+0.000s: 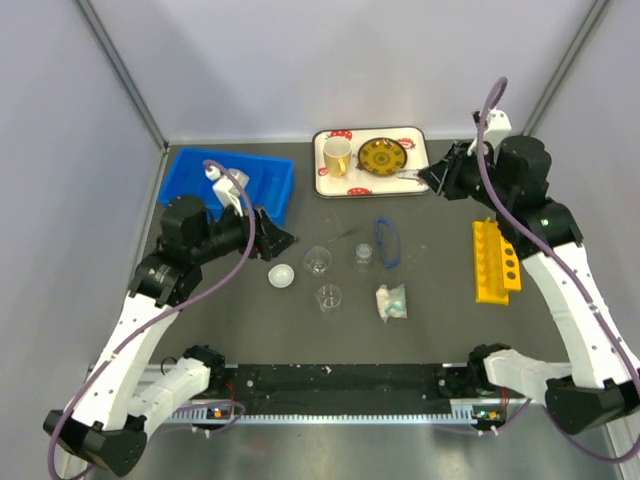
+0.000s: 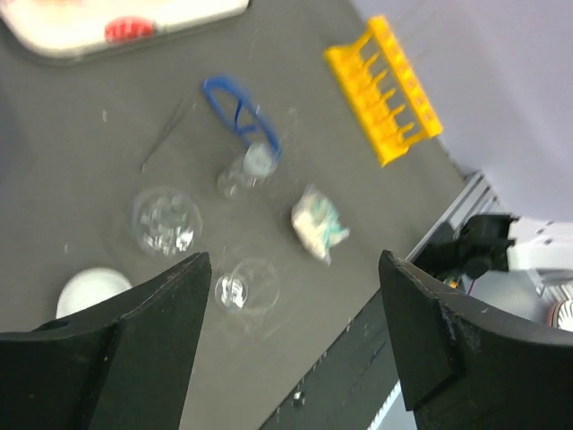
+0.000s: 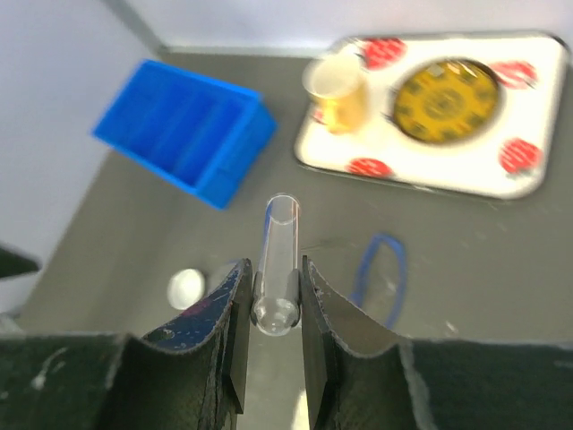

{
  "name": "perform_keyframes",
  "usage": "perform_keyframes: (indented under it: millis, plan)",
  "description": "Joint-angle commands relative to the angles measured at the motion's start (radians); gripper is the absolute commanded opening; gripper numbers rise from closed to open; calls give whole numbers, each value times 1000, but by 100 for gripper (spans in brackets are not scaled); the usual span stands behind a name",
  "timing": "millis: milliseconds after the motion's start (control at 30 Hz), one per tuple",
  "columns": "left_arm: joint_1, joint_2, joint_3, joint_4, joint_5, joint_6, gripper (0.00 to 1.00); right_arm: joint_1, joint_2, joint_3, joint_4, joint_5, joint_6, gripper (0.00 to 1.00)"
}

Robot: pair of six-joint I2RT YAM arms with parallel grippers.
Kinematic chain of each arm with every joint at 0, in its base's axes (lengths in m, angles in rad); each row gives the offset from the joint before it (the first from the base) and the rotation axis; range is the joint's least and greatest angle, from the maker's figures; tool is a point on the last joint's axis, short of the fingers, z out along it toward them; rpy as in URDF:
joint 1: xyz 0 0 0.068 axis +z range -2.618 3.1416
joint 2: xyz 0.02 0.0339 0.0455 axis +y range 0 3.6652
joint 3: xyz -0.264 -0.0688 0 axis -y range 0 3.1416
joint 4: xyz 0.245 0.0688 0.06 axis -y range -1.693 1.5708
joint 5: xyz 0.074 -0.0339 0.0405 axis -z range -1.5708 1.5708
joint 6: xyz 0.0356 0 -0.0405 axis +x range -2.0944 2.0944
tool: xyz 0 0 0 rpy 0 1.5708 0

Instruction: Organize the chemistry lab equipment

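Observation:
Next I will move my right gripper to the right in the top view, tip and lower to release the tube at the rack's far end (image 1: 485, 232), since its slots stand open.
My right gripper (image 3: 271, 296) is shut on a clear glass test tube (image 3: 278, 260), held high over the table near the tray's right edge (image 1: 425, 180). The yellow test tube rack (image 1: 495, 261) lies below it on the right, also in the left wrist view (image 2: 385, 90). My left gripper (image 2: 291, 305) is open and empty, raised beside the blue bin (image 1: 230, 182). Below it lie two clear beakers (image 2: 166, 219) (image 2: 246, 287), a small jar (image 2: 246, 170), blue goggles (image 2: 240, 112), a wrapped packet (image 2: 318, 224) and a white lid (image 2: 89, 291).
A white tray (image 1: 330, 185) at the back holds a yellow cup (image 1: 337, 155) and a yellow patterned dish (image 1: 383, 156). A thin dark rod (image 2: 166, 134) lies left of the goggles. Grey walls enclose the table. A black rail (image 1: 340, 385) runs along the near edge.

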Motion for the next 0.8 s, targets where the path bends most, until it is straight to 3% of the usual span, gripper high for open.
perform_keyframes:
  millis: [0,100,200,667,767]
  plan:
    - [3,-5,-126,-40,6,23,87,-93,122,59,-199,153,-36,13]
    - [1,-19,-217,-23,9,14,96,-182,173,78,-224,139,-10,13]
    - [1,-35,-264,-23,1,14,98,-238,232,101,-259,145,1,13]
    - [-7,-37,-311,-19,38,25,99,-291,281,44,-342,410,-21,14]
    - [-11,-28,-314,-13,52,23,99,-337,313,59,-342,410,-10,14]
